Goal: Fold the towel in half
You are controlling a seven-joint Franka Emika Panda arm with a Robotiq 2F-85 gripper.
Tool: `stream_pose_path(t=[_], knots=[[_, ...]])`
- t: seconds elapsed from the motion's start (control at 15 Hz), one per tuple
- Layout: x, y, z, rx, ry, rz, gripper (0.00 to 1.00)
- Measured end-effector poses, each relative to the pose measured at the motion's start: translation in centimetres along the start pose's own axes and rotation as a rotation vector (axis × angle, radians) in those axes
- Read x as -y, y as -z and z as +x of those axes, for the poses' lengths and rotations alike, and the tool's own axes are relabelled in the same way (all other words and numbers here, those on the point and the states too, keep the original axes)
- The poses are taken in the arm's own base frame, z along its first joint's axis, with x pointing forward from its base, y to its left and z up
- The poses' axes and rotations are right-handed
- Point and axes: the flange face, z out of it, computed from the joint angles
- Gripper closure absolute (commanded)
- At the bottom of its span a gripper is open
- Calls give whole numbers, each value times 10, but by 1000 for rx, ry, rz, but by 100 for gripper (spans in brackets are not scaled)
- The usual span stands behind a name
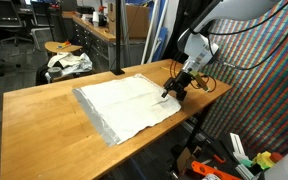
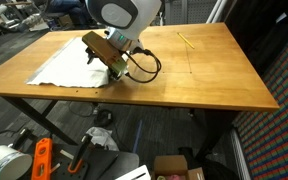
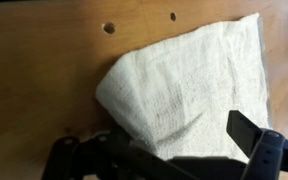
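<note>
The towel's corner (image 3: 123, 93) by the table edge lies toward the left side in the wrist view, so my gripper should shift that way and lower before it closes on the cloth.
The towel (image 1: 134, 103) lies spread flat on the wooden table (image 1: 39, 110), off-white with a greyish hem along its near edge. In both exterior views my gripper (image 1: 172, 92) hangs low over the towel's corner nearest the arm. It points down at the cloth (image 2: 64, 62), close to the table's edge. In the wrist view the towel's corner (image 3: 184, 80) by the table's edge lies toward the upper right, outside the space between the fingers. My gripper (image 3: 179, 145) is open, one dark finger (image 3: 249, 130) at the right. I cannot tell whether the fingertips touch the cloth.
A patterned cloth bundle (image 1: 69, 62) sits on a stool behind the table. A thin stick (image 2: 186, 40) lies on the bare wood (image 2: 214, 70) away from the towel. Small holes (image 3: 109, 27) dot the tabletop. Clutter (image 2: 44, 160) lies on the floor below.
</note>
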Motion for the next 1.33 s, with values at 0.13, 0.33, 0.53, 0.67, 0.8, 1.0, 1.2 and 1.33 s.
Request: stream_pose_path(t=[0.13, 0.33, 0.53, 0.67, 0.8, 1.0, 1.2, 1.33], knots=[[2, -4, -1, -48, 13, 64, 0], [3, -6, 0, -114, 25, 117, 0], [-1, -1, 2, -153, 29, 112, 0], [-4, 2, 4, -172, 34, 63, 0], [-7, 4, 7, -183, 49, -11, 0], [-6, 4, 6, -161, 92, -125, 0], [-6, 2, 2, -110, 133, -229, 32], [-6, 4, -1, -67, 158, -287, 49]])
